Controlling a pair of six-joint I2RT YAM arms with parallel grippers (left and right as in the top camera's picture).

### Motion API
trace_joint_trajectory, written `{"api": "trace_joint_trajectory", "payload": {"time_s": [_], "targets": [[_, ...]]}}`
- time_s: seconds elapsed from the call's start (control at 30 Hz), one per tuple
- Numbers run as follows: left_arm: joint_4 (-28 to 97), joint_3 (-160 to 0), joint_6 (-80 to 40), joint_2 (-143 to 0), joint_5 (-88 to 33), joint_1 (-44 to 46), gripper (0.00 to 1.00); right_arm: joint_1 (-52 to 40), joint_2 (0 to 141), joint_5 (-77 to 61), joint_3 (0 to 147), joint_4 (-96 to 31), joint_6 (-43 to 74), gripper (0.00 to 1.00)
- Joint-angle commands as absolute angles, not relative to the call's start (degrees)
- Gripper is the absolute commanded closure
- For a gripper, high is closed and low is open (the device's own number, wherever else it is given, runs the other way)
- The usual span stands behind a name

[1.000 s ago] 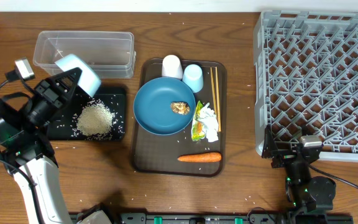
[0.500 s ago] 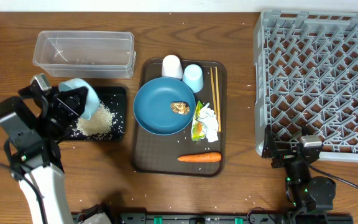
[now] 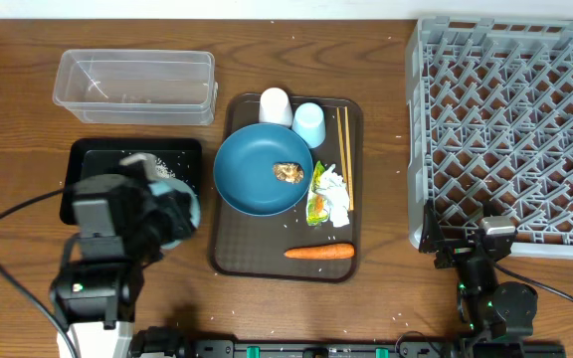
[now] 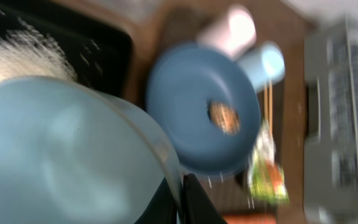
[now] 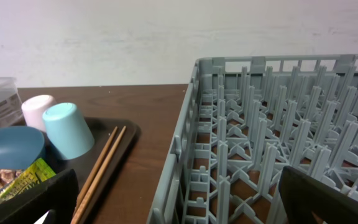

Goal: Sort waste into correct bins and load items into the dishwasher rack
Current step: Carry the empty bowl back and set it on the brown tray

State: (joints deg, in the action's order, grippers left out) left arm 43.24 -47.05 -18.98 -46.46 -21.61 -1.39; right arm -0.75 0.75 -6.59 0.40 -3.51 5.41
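My left gripper should next move the bowl (image 3: 191, 211) to the right in the overhead view and down onto the serving tray's corner beside the carrot, since that corner is bare.
My left gripper (image 4: 182, 186) is shut on the rim of the light blue bowl (image 4: 61, 149), which fills the lower left of the left wrist view. From overhead the bowl (image 3: 191, 211) sits at the front right corner of the black tray (image 3: 83, 164). Loose white rice (image 4: 17, 56) lies on that tray. The dark blue plate (image 3: 257, 174) holds the brown lump (image 3: 288, 172). Beside it are tissue (image 3: 334, 184), the foil wrapper (image 3: 318, 206) and the carrot (image 3: 319, 253). My right gripper (image 5: 179, 205) stands open at the near left corner of the grey rack (image 3: 510, 129), with nothing in it.
The clear tub (image 3: 135, 88) stands behind the black tray. On the brown serving tray (image 3: 267, 254) are a white cup (image 3: 275, 105), a light blue cup (image 3: 309, 124) and chopsticks (image 3: 345, 159). The left arm covers most of the black tray.
The left arm has swung from above the black tray toward the table's front, carrying the bowl down and to the right. The right arm has not moved.
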Motion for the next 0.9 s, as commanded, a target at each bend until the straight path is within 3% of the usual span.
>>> {"api": "trace_joint_trajectory", "payload": {"time_s": [0.0, 0.23, 0.5, 0.87], "targets": [[45.2, -47.8, -21.3, -46.5, -19.0, 4.3, 0.94, -0.2, 0.8, -6.4, 0.3, -3.7, 5.1, 0.01], [47.5, -46.2, -31.7, -48.9, -15.0, 16.9, 0.94, -0.2, 0.8, -6.4, 0.3, -3.7, 5.1, 0.01], [46.4, -46.1, -39.9, -60.5, -2.5, 32.8, 0.94, -0.2, 0.8, -6.4, 0.3, -3.7, 5.1, 0.01], [38.7, -46.1, -43.2, -71.6, 4.3, 43.5, 0.94, -0.2, 0.8, -6.4, 0.3, -3.7, 5.1, 0.01]]}}
